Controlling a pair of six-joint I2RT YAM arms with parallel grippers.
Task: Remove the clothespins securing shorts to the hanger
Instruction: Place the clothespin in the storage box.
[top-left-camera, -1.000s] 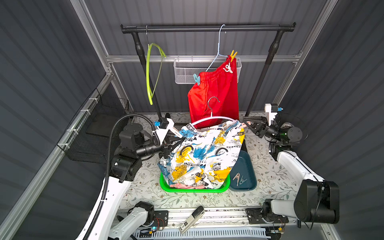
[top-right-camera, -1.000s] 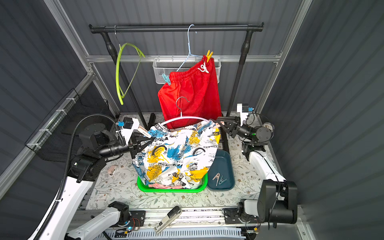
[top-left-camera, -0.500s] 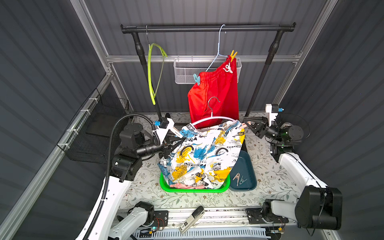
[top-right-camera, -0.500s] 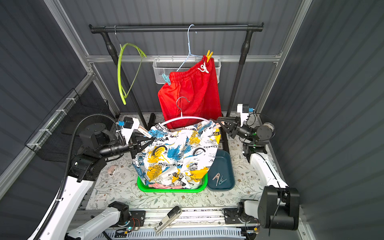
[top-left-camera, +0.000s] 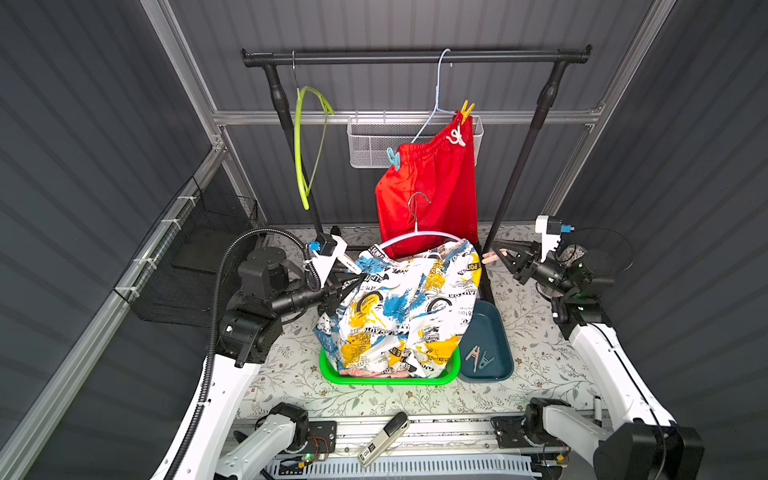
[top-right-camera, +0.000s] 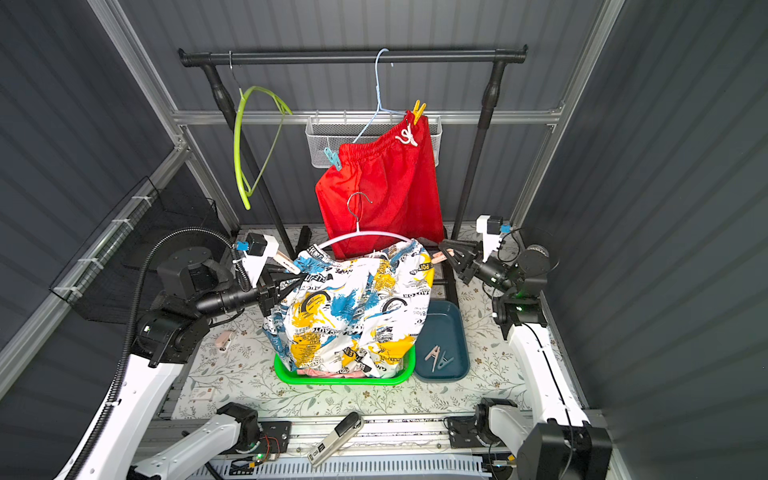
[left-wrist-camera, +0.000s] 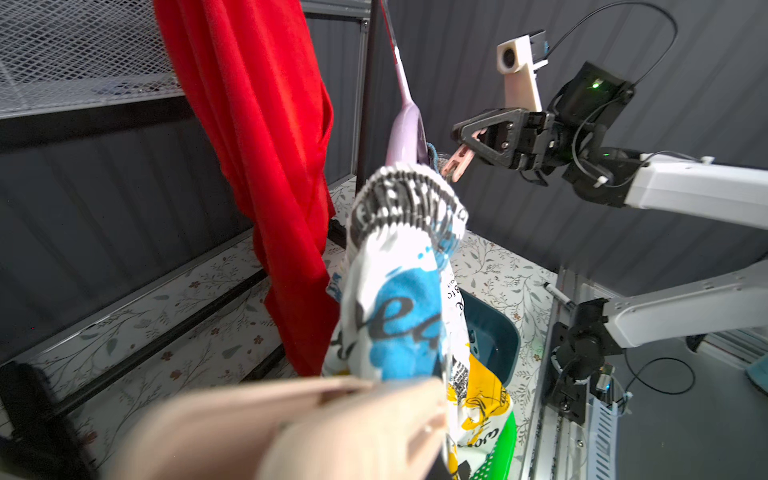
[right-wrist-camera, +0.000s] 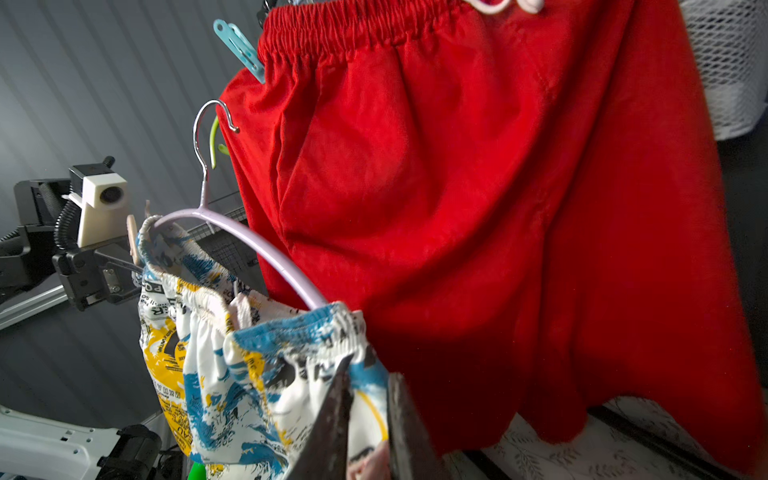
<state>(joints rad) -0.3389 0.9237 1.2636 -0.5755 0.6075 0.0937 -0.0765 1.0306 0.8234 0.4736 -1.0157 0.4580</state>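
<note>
I should next move my right gripper down and back and let go of the clothespin in the dark blue tray (top-left-camera: 484, 336), because the tray is below it and closer to my base.
White shorts (top-left-camera: 409, 307) with blue-yellow print hang from a lilac hanger (top-left-camera: 419, 239), their hem sagging into the green basket (top-left-camera: 386, 377). My left gripper (top-left-camera: 351, 279) is shut on the shorts' left end, just below a beige-pink clothespin (top-left-camera: 348, 266); that clothespin (left-wrist-camera: 291, 419) shows low in the left wrist view as a blur. My right gripper (top-left-camera: 495, 254) is shut on another beige-pink clothespin (top-left-camera: 490, 256) at the waistband's right end. Its dark fingers (right-wrist-camera: 332, 415) pinch the pink clothespin (right-wrist-camera: 370, 461). Behind, red shorts (top-left-camera: 432, 195) hang by a yellow clothespin (top-left-camera: 466, 111) and a light blue clothespin (top-left-camera: 392, 158).
A dark blue tray (top-left-camera: 494, 332) beside the basket holds two loose clothespins (top-left-camera: 476, 357). Pink fabric (top-left-camera: 365, 373) lies in the basket under the printed shorts. A bare green hanger (top-left-camera: 307, 145) hangs on the black rail (top-left-camera: 415, 56). A wire basket (top-left-camera: 370, 143) is mounted behind.
The right jaws have closed a little further on their clothespin. The green hanger sways slightly. The left arm is nearly as before, but the printed shorts and their hanger have shifted slightly left.
</note>
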